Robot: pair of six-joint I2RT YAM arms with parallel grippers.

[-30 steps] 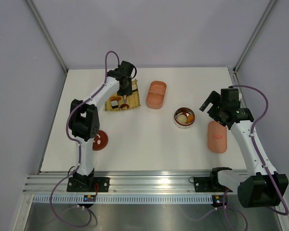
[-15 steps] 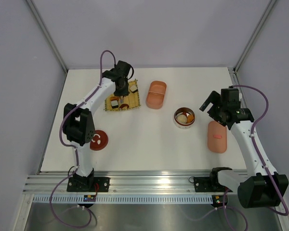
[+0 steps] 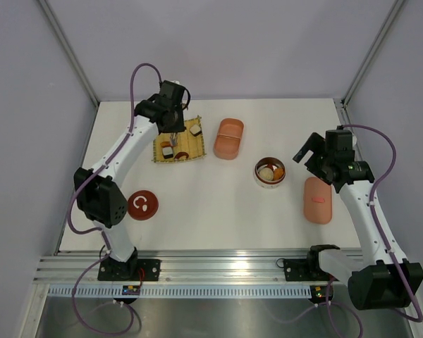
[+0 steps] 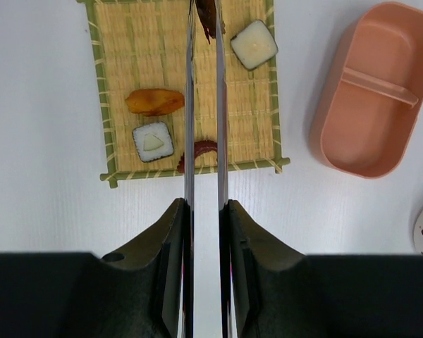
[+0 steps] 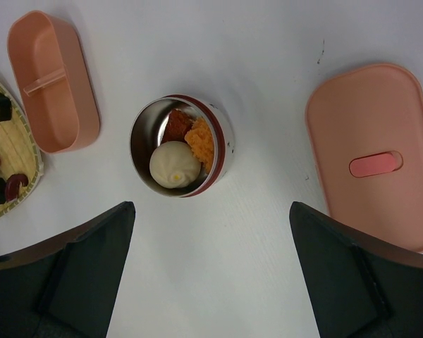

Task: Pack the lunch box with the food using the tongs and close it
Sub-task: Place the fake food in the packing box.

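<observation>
The left gripper should next swing off the yellow mat and turn the tips of the tongs over the pink lunch box's far section (image 3: pixel 231 128) (image 4: pixel 395 48), because that section is empty.
My left gripper (image 4: pixel 204 208) is shut on the slim pale tongs (image 4: pixel 189 105), which reach up over the yellow mat (image 4: pixel 120 49). A dark red-brown food piece (image 4: pixel 209 17) sits between the tong tips at the top edge. On the mat lie an orange lump (image 4: pixel 154 101), two white-and-dark blocks (image 4: pixel 154 141) (image 4: pixel 254 44) and a dark red piece (image 4: pixel 204 148). The open pink lunch box (image 3: pixel 229 138) stands right of the mat, with nothing in it. In the top view my left gripper (image 3: pixel 173 128) hangs over the mat. My right gripper (image 5: pixel 211 205) is open, above bare table near the round tin.
A round metal tin (image 5: pixel 180 155) holds a white bun and orange and red pieces. The pink lunch box lid (image 5: pixel 374 151) lies flat to its right. A red round lid (image 3: pixel 142 205) lies near the left arm's base. White walls and frame posts enclose the table.
The left arm has swung its elbow out to the left and drawn the gripper with the tongs back toward the mat's far left. The right arm has shifted slightly, its elbow toward the front.
</observation>
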